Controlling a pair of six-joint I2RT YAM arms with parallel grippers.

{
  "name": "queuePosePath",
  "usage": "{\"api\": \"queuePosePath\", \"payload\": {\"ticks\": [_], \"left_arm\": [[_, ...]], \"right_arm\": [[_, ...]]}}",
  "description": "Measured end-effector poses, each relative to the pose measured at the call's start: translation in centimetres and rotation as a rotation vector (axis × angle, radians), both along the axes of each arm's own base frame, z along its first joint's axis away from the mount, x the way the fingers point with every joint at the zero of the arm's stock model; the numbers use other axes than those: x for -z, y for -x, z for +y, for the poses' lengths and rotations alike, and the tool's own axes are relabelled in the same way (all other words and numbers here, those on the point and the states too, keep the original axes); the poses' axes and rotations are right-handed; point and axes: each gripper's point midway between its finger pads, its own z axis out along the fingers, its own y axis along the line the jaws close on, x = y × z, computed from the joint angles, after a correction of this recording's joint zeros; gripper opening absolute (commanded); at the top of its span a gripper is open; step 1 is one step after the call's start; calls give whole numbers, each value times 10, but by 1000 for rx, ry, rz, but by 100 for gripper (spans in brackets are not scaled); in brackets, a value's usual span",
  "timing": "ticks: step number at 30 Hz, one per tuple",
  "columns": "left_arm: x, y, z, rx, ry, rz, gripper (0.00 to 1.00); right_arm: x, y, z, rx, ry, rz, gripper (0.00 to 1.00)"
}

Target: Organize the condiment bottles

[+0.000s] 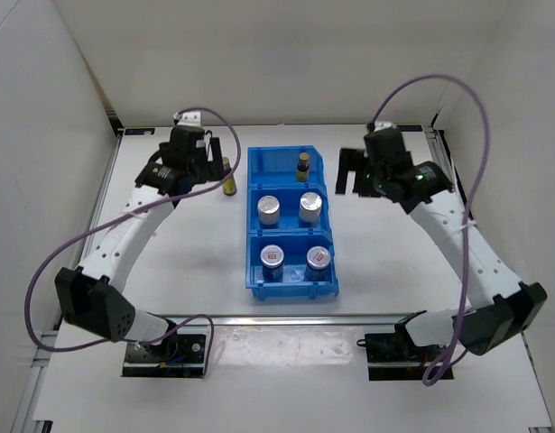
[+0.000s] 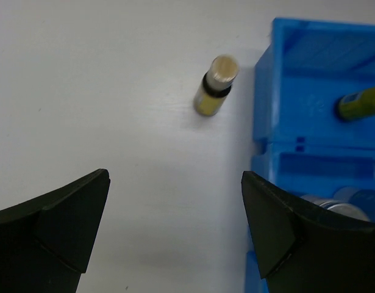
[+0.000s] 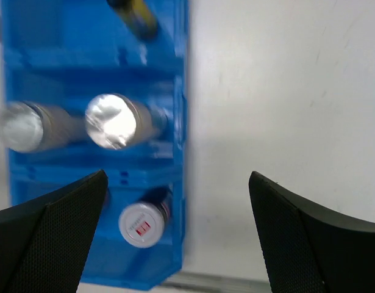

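My left gripper shifts down around the bottle's cap (image 1: 226, 162) (image 2: 224, 69) next. The loose amber bottle stands upright below it and to its right in the top view, so it moves that way.
A slim amber bottle (image 1: 228, 178) stands on the table left of the blue bin (image 1: 255, 230); it also shows in the left wrist view (image 2: 214, 86). The other amber bottle (image 1: 302, 166) stands in the bin's far compartment. Two white cylinders (image 1: 269, 209) (image 1: 310, 207) fill the middle compartment. Two white-lidded jars (image 1: 272, 258) (image 1: 319, 260) sit in the near one. My left gripper (image 1: 214, 158) is open and empty, just left of the loose amber bottle. My right gripper (image 1: 349, 171) is open and empty, right of the bin's far end.
White walls close in the table on the left, back and right. A metal rail (image 1: 286, 317) runs along the near edge just past the bin. Bare table (image 1: 394, 262) lies on both sides of the bin.
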Motion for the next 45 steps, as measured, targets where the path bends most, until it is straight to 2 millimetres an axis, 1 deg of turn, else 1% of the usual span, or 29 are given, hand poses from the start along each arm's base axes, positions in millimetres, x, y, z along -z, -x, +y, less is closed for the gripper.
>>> {"api": "queuePosePath", "payload": {"ticks": [2,3,4,5,7,8,10,12,14,16,19,22,23,24,25,26,30,35,38,42,45], "left_arm": [[-12,-20,-13,24,47,-23,100],[-13,-28,-16,34,61,-22,100],[-12,-37,-22,48,72,-16,96],[-11,-46,-26,59,84,-9,95],[-1,-64,-31,78,101,22,92],[6,-71,-32,81,107,38,92],[22,-85,-33,84,113,75,88],[41,-94,-34,85,119,121,84],[57,-101,-36,87,131,161,79],[68,-107,-38,89,139,188,75],[79,-116,-43,95,148,208,75],[83,-122,-46,96,149,212,74],[83,-124,-47,97,149,211,71],[83,-125,-48,98,150,208,71],[81,-126,-48,99,150,206,69],[80,-127,-49,101,150,203,62],[76,-130,-50,105,150,192,56],[83,-132,-50,109,142,204,56],[90,-133,-50,108,138,218,58],[97,-132,-50,108,133,237,57],[100,-131,-50,107,132,247,40]], "right_arm": [[47,12,4,-31,18,121,100],[69,20,6,-52,25,184,100],[85,29,7,-71,29,236,100],[99,38,10,-95,23,284,100],[110,51,14,-133,0,329,100],[110,56,15,-145,-13,331,100],[102,67,17,-180,-47,310,100],[87,76,17,-210,-86,261,100],[74,81,18,-233,-112,221,100],[63,88,17,-255,-135,175,100],[60,94,16,-278,-140,159,100],[66,96,15,-288,-131,169,100],[67,97,15,-290,-128,173,100],[69,97,14,-293,-123,175,100],[69,97,14,-295,-121,175,100],[70,97,14,-297,-119,174,100],[74,100,12,-297,-113,183,100],[79,101,11,-296,-104,197,100],[80,101,11,-298,-101,196,100],[80,101,10,-298,-99,196,100],[80,101,10,-298,-96,195,100]]}}
